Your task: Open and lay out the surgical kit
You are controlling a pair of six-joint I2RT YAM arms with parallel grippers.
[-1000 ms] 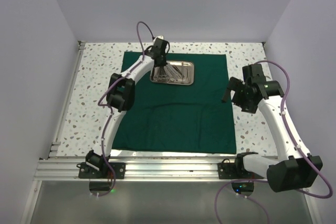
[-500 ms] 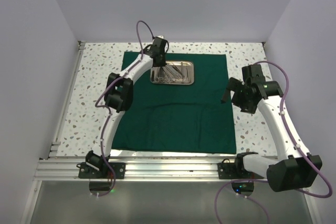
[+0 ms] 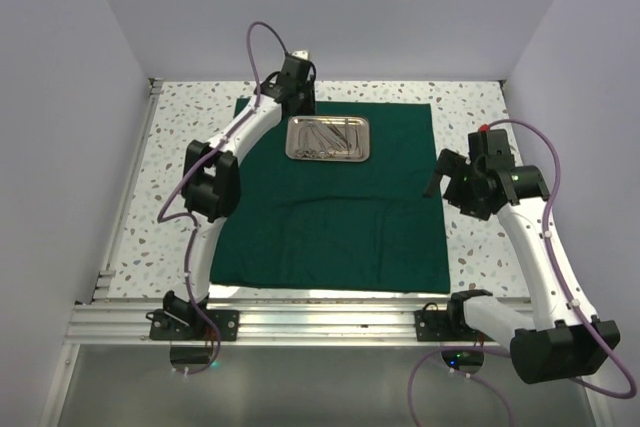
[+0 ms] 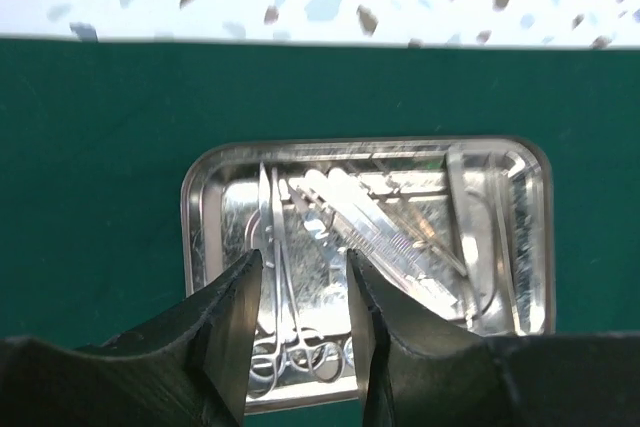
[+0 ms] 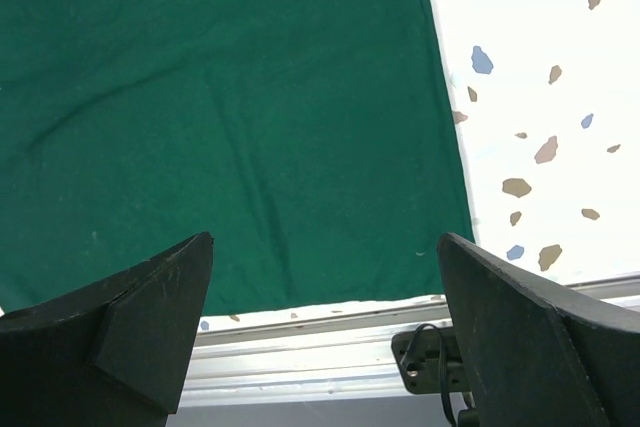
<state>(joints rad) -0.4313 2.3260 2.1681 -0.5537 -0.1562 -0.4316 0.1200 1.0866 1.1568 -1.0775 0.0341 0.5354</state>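
I need to lower my left gripper and ease it back onto the slim pointed silver instrument's body in the tray, lined up between my open fingers.
The dark green drape (image 3: 330,217) lies spread flat on the table. On its far part sits the steel tray (image 3: 368,139), with slim silver instruments (image 3: 325,137) inside. In the left wrist view the tray (image 4: 192,217) holds long tweezers (image 4: 375,237) and ring-handled scissors (image 4: 292,347). My left gripper (image 3: 299,105) hovers by the tray's far left corner. It (image 4: 305,265) is open, with nothing between its fingers. My right gripper (image 3: 438,172) hangs over the drape's right edge. It (image 5: 325,247) is wide open and empty above the cloth (image 5: 220,97).
The speckled tabletop (image 3: 190,137) borders the drape on the left, right and far sides. An aluminium rail (image 3: 320,322) with both arm bases runs along the near edge. White walls close in the sides and back.
My left gripper has risen and drawn back from the tray toward the far edge, and its jaws have parted. The right arm has shifted slightly, still open.
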